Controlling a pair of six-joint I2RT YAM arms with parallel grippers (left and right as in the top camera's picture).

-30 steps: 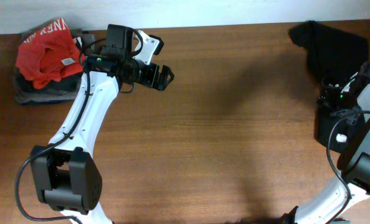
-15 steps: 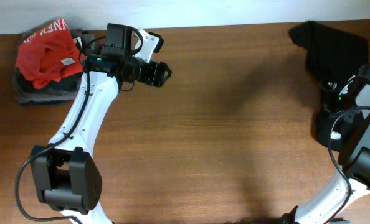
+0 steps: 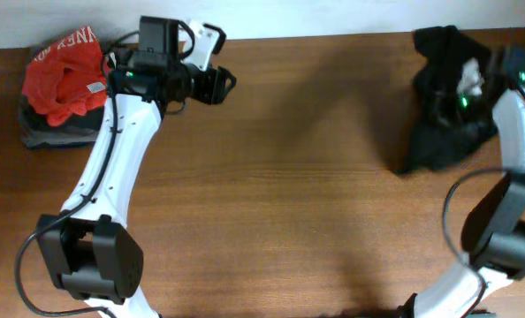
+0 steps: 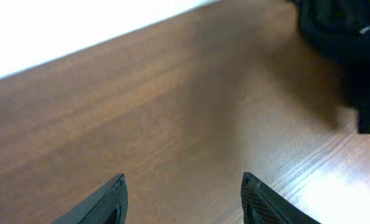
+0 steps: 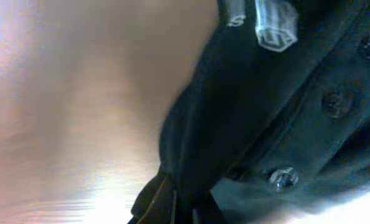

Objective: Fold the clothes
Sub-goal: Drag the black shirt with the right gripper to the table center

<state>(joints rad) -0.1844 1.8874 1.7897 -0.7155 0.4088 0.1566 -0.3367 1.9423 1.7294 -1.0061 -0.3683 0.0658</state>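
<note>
Next, my right gripper rises with the fold, swings to the left in the overhead view, then reverses to release over the bare wood, because the garment is bunched.
The clothes (image 3: 439,124) are a black garment bunched at the far right of the table, with one part drawn up. My right gripper (image 3: 467,84) is shut on a fold of that black fabric. The right wrist view shows the pinched cloth (image 5: 235,112) rising from the shut gripper (image 5: 182,208), with a small white logo (image 5: 236,21) and a clear tag (image 5: 273,28) above. My left gripper (image 3: 225,81) hovers open at the far left over bare wood. In its own view the left gripper (image 4: 182,180) holds nothing, and the black clothes (image 4: 341,31) lie far off at top right.
A red garment with white lettering (image 3: 64,75) lies crumpled on folded grey and dark garments (image 3: 55,132) at the far left corner. The brown wooden table (image 3: 289,194) ends at a white wall along the back.
My right gripper shut on the black fabric and moved toward the back edge, pulling the garment up and stretching it leftward. My left arm swung slightly left and its jaws narrowed.
</note>
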